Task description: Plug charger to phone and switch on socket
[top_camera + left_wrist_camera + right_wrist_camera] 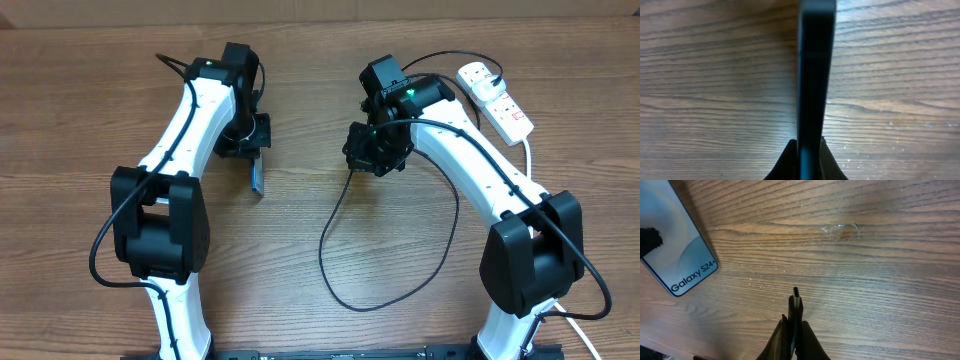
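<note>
I need to lower my right gripper next and draw it back onto the bare wood inside the cable's loop (386,211). It should release the connector tip there, since that patch is clear.
My left gripper (247,140) is shut on the phone (256,176), holding it on edge above the table; in the left wrist view the phone's dark edge (815,75) runs up from between the jaws (810,155). The right wrist view shows its light blue screen (675,250) with "Galaxy S24+" text at the upper left. My right gripper (368,150) is shut on the charger's connector tip (796,305), which sticks out of the jaws (795,330) above bare wood. The black charger cable (335,250) loops over the table. The white socket (495,100) lies at the back right.
The thick white cord (527,150) runs from the socket down the right side. The black cable's loop lies between the two arm bases. A small scuff (840,228) marks the wood ahead of the right gripper.
</note>
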`<state>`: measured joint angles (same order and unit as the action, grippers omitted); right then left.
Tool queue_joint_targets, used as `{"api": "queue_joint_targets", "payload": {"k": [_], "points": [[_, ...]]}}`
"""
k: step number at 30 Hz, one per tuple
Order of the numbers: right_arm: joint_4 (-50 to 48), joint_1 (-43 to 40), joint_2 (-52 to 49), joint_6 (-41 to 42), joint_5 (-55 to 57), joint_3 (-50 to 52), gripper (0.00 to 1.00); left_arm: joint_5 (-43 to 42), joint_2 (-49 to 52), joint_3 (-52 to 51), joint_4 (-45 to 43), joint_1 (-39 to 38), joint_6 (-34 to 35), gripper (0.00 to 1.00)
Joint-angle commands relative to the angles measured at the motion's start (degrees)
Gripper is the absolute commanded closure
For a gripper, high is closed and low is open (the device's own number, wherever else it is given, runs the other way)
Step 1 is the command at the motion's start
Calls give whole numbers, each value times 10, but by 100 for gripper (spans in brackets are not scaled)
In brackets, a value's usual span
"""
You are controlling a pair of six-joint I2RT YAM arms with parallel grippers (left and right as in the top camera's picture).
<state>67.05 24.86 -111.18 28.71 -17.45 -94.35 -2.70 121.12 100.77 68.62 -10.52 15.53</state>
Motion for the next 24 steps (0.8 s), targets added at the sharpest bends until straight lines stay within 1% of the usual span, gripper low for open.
{"api": "queue_joint_targets", "payload": {"k": [1,9,16,20,24], "points": [[-2,3,-1,5,14,12,96,27,0,9,1,3,14,96],[-28,3,-1,16,13,50,96,27,1,-22,-18,4,14,96],[-29,3,-1,16,9,50,96,28,2,-22,-35,4,14,95],[-29,3,-1,16,9,50,96,27,4,-23,-43,4,14,92],[-29,3,-1,16,9,50,96,27,5,-29,-50,4,14,93]]}}
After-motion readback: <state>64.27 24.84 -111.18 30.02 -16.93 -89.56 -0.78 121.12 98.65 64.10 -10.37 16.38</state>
